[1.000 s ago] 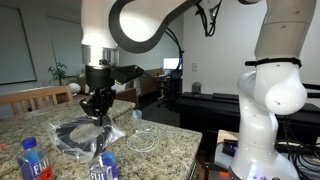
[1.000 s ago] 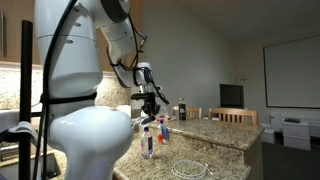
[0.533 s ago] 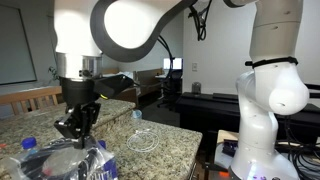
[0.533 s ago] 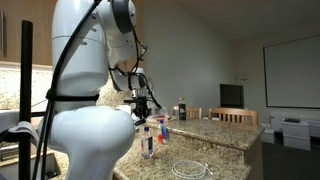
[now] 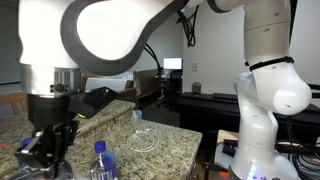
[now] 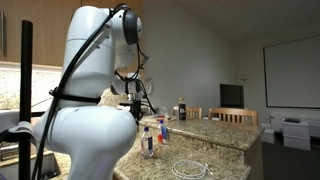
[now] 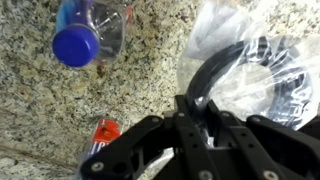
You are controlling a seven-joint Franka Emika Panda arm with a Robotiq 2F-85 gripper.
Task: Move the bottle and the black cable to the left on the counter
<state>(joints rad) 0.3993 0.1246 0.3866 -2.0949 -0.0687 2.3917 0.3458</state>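
The clear plastic bag hangs from the robot's closed fingers over bare granite (image 5: 56, 170) beside the bottles, so the gripper will next lower it toward the counter and open.
A clear water bottle with a blue cap (image 7: 88, 35) stands on the granite counter (image 7: 35, 100); it shows in both exterior views (image 5: 98, 162) (image 6: 148, 143). The black cable (image 7: 272, 62) is coiled inside a clear plastic bag, right of my fingers in the wrist view. My gripper (image 7: 193, 100) is shut, with a black loop of the cable and bag film running out from between the fingers. In an exterior view my gripper (image 5: 40, 160) is low at the near left of the counter with part of the bag showing below it. It also shows in an exterior view (image 6: 137, 108).
A second bottle with a red label (image 7: 100, 140) lies near my fingers. A white cable coil (image 5: 145, 140) lies mid-counter, also seen in an exterior view (image 6: 190, 168). A small cup (image 5: 137, 114) and a dark bottle (image 6: 182, 110) stand further back. The counter edge (image 5: 190, 135) is to the right.
My gripper has swept left and down across the counter, from over the bag mid-counter to the near left corner. The bagged black cable moved along with it and is now partly in view below the gripper.
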